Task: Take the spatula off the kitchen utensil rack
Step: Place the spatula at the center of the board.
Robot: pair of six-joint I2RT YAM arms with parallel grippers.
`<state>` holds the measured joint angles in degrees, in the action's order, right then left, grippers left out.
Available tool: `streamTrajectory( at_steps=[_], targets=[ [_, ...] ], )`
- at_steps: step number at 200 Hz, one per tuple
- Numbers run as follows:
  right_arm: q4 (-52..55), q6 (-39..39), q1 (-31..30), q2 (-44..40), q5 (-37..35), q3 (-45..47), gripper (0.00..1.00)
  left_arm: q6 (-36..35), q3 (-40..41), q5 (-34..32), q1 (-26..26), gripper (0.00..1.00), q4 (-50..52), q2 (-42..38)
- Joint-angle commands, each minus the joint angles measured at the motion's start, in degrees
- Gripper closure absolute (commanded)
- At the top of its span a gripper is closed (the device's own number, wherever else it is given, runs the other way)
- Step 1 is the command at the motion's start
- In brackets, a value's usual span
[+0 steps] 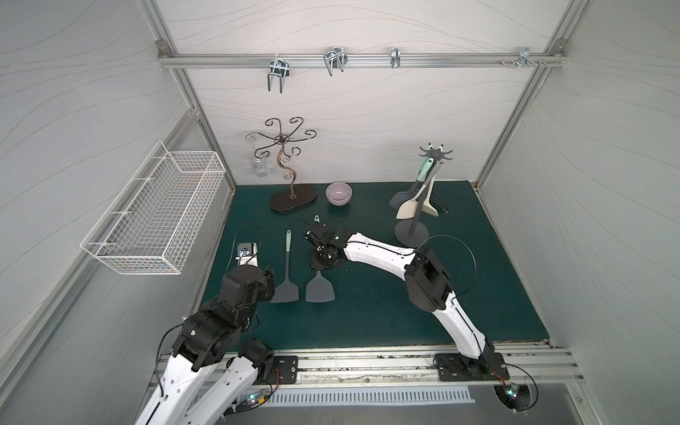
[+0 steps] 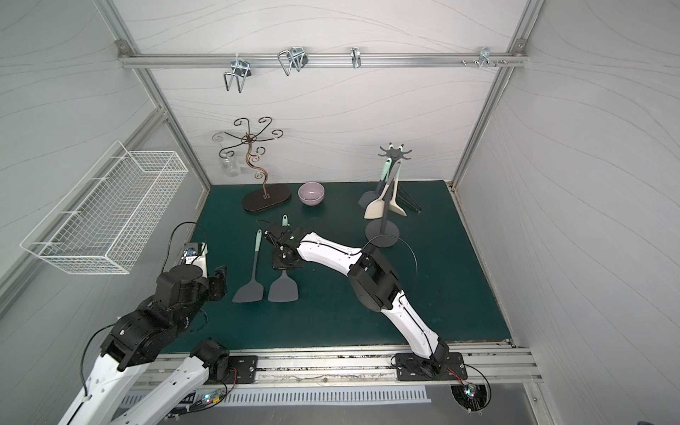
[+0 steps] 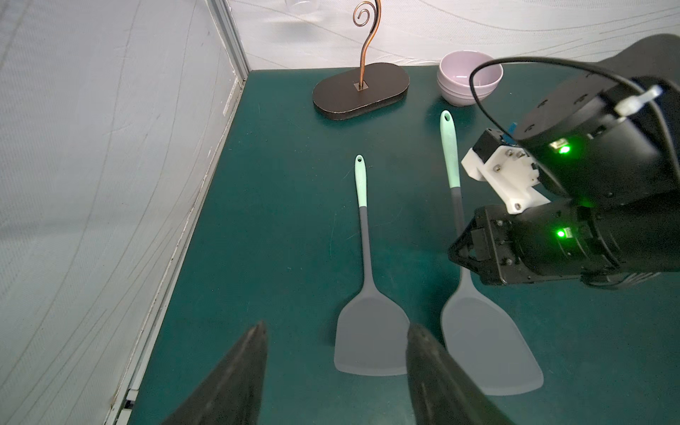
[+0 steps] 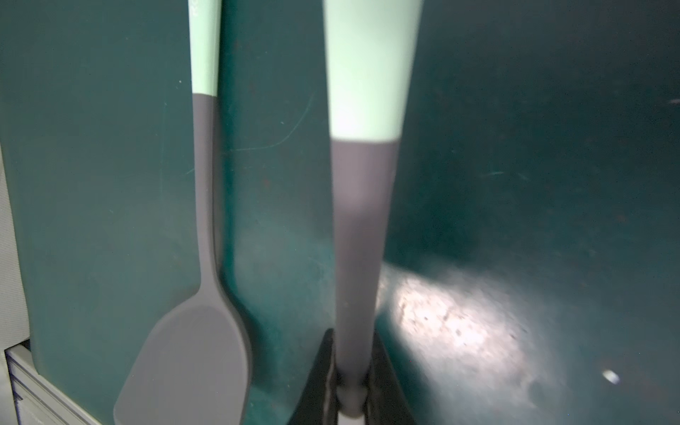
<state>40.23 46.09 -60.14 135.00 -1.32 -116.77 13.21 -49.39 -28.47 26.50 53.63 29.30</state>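
Observation:
The bare green mat beside the free spatula is just below my right gripper, so my gripper needs to ease down toward that spatula next and release the grey shaft.
The kitchen utensil rack [image 1: 406,239], a dark grey stand with a round base, stands at the back right with several utensils [image 1: 408,211] hanging from its star crown. Two grey spatulas with mint handles are side by side, the left one lying on the green mat, the right one held with its handle raised. My right gripper [image 4: 351,368] is shut on the grey shaft of the right spatula [image 1: 320,290], low over the mat; whether its blade touches the mat I cannot tell. The left spatula [image 1: 285,272] lies free. My left gripper [image 3: 336,331] is open, empty, well above the mat, some way from the free spatula's blade [image 3: 371,338].
A brown scrolled-wire stand [image 1: 293,198] and a purple bowl [image 1: 338,194] sit at the back of the mat. A white wire basket [image 1: 158,213] hangs on the left wall. Metal hooks [image 1: 276,75] hang from the rail on the back wall.

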Motion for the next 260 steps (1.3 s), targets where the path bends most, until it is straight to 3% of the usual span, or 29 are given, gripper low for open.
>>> streamTrajectory(
  at_steps=[1,113,138,167,188,260],
  targets=[
    [-0.9,0.8,-0.5,2.3,2.0,-2.2,1.0,-0.6,0.3,0.4,-0.1,0.36,-2.1,-0.8],
    [-1.2,-1.7,-0.1,8.4,2.5,-8.0,1.0,-1.3,0.5,1.6,-0.1,0.35,-2.6,-1.1],
    [-1.4,-1.7,0.3,8.8,2.8,-7.9,0.93,-1.3,0.6,1.6,-0.2,0.35,-2.6,-1.3],
    [-1.6,-1.7,0.7,8.2,2.8,-7.4,0.75,-1.3,0.6,1.6,-0.1,0.35,-2.6,-1.3],
    [-1.5,-2.1,1.0,7.0,2.6,-7.0,0.69,-1.3,0.6,1.6,-0.2,0.35,-2.7,-1.1],
    [2.3,-8.3,2.1,-4.6,-2.2,-5.7,0.64,-2.5,-1.6,4.3,-0.1,0.31,-1.7,2.0]
  ],
)
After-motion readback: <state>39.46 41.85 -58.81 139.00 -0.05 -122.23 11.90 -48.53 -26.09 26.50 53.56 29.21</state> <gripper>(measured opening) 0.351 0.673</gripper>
